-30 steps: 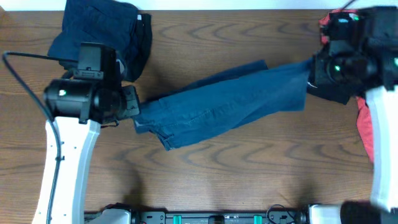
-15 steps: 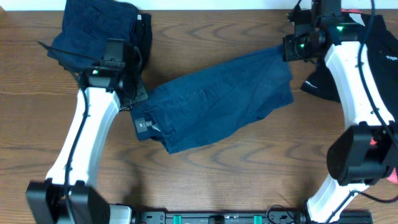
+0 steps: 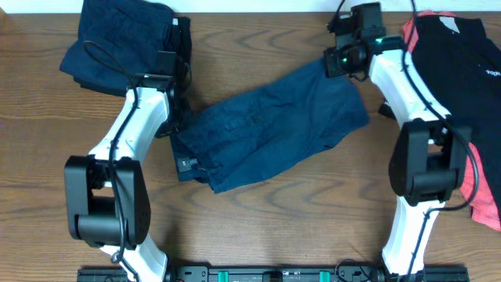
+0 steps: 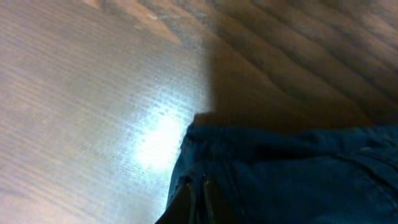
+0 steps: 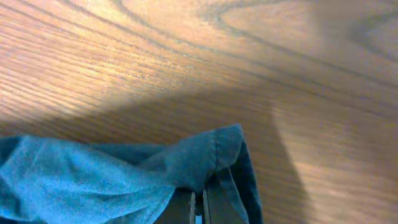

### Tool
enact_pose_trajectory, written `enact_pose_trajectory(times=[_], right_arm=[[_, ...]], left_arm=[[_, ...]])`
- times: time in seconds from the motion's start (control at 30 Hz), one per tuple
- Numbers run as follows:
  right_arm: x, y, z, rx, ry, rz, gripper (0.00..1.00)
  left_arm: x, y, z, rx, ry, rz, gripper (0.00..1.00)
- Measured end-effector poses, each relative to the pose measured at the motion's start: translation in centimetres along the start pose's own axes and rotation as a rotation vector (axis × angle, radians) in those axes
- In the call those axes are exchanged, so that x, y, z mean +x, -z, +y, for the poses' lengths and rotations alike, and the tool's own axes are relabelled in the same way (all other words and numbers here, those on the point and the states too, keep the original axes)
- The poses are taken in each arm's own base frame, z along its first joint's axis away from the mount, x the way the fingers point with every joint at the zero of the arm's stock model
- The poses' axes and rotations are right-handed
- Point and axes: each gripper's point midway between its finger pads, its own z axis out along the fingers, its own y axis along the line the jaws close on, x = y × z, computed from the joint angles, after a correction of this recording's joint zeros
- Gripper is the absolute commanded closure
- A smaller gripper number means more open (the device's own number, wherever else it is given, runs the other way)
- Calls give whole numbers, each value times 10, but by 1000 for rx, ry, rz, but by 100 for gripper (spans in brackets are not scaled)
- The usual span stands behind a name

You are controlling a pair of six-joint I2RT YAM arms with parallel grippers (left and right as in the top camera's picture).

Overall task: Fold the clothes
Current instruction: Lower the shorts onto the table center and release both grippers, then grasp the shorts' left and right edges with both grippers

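The shorts' hemmed corner comes down slightly in my right gripper next for release on the tabletop, as the shadowed wood lies just below the gripper.
Dark navy shorts (image 3: 274,129) lie spread at an angle in the middle of the table, with a small label (image 3: 185,163) at their lower left. My left gripper (image 3: 175,119) is shut on their left edge; in the left wrist view the closed gripper (image 4: 194,202) pinches dark fabric (image 4: 292,174). My right gripper (image 3: 332,66) is shut on the upper right corner; in the right wrist view the gripper (image 5: 199,208) clamps a hemmed fold (image 5: 199,155). A black-and-coral sports top (image 3: 458,86) lies at the far right.
A pile of dark navy garments (image 3: 125,35) sits at the back left corner, close behind my left arm. The table's back edge runs just behind my right gripper and well behind my left. Bare wood (image 3: 313,227) shows in front of the shorts.
Both arms have come down toward the table. My right gripper carried its corner left and back. The shorts, stretched taut before, now lie slacker and wider.
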Motion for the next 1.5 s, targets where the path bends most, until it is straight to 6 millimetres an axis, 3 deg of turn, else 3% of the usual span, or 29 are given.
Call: enact_pose_trajectory(times=[0.03,0.23,0.3,0.5,0.57,0.77,0.83,0.93,1.3,1.5], right_arm=[[1,-7,0,1,3,2,99],[3,-22,-11,42,0,0,99],[2,-21,-15,52,-10,-7,78],[6,-7,-24,8,-42,37,33],[-2,4,-25,-1,-42,35,27],[-28,60,-11,-33,-19,22,25],[-25,73,-5,-47,-21,38,17],[-14,81,3,-83,-18,82,17],[64,29,11,-158,-60,255,24],[83,7,10,-165,-57,253,24]], left_arm=[[-2,-2,-1,2,3,-5,78],[-10,-2,-3,17,23,-34,66],[-10,-2,2,10,32,-26,60],[-11,17,19,-21,0,25,20],[-17,31,18,-14,-12,10,13],[-32,86,3,114,-19,-64,9],[-23,99,-2,166,-29,-41,9],[-4,103,-5,203,-41,33,9],[55,59,1,198,-71,243,9],[73,38,2,213,-100,288,8]])
